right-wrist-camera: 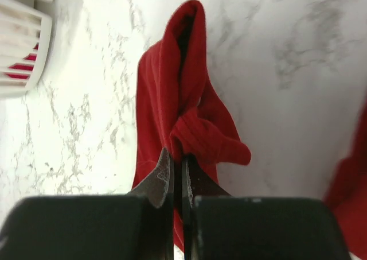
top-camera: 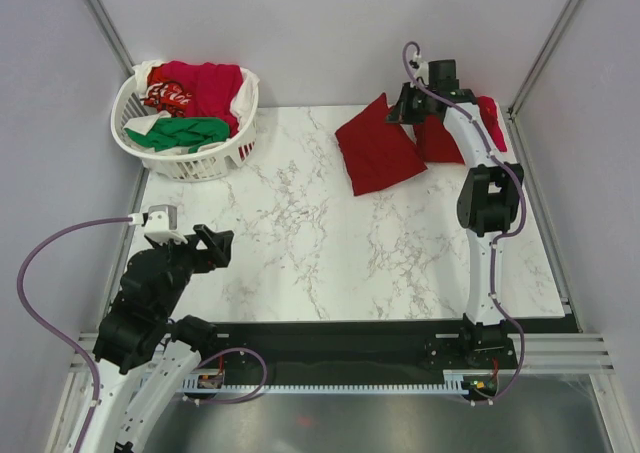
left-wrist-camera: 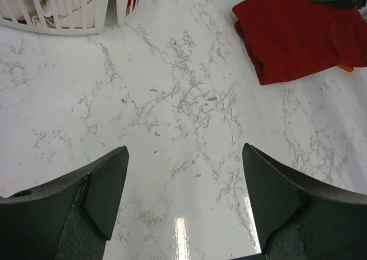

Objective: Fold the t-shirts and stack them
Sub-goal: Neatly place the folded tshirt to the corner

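Note:
Next, my right gripper carries the t-shirt (top-camera: 378, 153) to its right in the top view and releases it on top of the other dark red cloth (top-camera: 440, 144).
A folded dark red t-shirt (top-camera: 378, 153) lies at the back of the marble table, right of centre; it also shows in the left wrist view (left-wrist-camera: 292, 33). My right gripper (top-camera: 408, 101) is shut on a bunched edge of this red t-shirt (right-wrist-camera: 189, 128) at its far corner, lifting the cloth a little. More dark red cloth (top-camera: 440, 138) lies just right of it, partly hidden by the right arm. My left gripper (top-camera: 213, 245) is open and empty, high over bare table (left-wrist-camera: 183, 174) near the front left.
A white plastic lattice laundry basket (top-camera: 190, 158) stands at the back left, holding red, green and white shirts (top-camera: 200, 88). Its rim shows in the left wrist view (left-wrist-camera: 63, 19) and right wrist view (right-wrist-camera: 23, 36). Grey walls enclose the table.

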### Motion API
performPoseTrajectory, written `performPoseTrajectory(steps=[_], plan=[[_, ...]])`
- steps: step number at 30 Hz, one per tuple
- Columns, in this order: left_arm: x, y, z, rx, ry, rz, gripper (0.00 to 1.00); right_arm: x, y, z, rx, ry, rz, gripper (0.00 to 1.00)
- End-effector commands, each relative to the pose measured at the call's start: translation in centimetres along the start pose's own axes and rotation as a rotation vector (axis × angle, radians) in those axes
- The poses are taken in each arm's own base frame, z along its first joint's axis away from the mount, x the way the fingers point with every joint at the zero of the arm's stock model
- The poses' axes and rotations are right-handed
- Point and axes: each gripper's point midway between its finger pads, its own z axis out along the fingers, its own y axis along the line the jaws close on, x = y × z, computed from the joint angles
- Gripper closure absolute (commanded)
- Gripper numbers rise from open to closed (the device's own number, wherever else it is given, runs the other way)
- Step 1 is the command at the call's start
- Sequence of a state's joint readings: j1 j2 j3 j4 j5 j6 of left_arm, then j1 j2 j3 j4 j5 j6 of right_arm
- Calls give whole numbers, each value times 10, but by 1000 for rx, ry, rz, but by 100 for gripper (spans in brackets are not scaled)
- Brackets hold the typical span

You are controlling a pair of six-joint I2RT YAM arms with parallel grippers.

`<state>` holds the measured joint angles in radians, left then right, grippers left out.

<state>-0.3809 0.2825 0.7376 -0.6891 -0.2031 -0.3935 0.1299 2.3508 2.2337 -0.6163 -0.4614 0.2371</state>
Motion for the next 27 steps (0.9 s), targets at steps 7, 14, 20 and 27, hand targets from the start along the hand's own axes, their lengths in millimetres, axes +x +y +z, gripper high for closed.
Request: performPoseTrajectory(steps=[7,14,20,27], plan=[[-5,0,3,-9,12,19,14,-75,-39,-53,25,-168,13,100],[-4,0,3,-13,14,18,14,-125,-54,-96,20,-324,38,100],[-2,0,5,-12,23,19,14,-165,-61,-137,-8,-470,42,100],[0,-1,8,-14,40,22,14,-174,-126,-173,27,-539,126,100]])
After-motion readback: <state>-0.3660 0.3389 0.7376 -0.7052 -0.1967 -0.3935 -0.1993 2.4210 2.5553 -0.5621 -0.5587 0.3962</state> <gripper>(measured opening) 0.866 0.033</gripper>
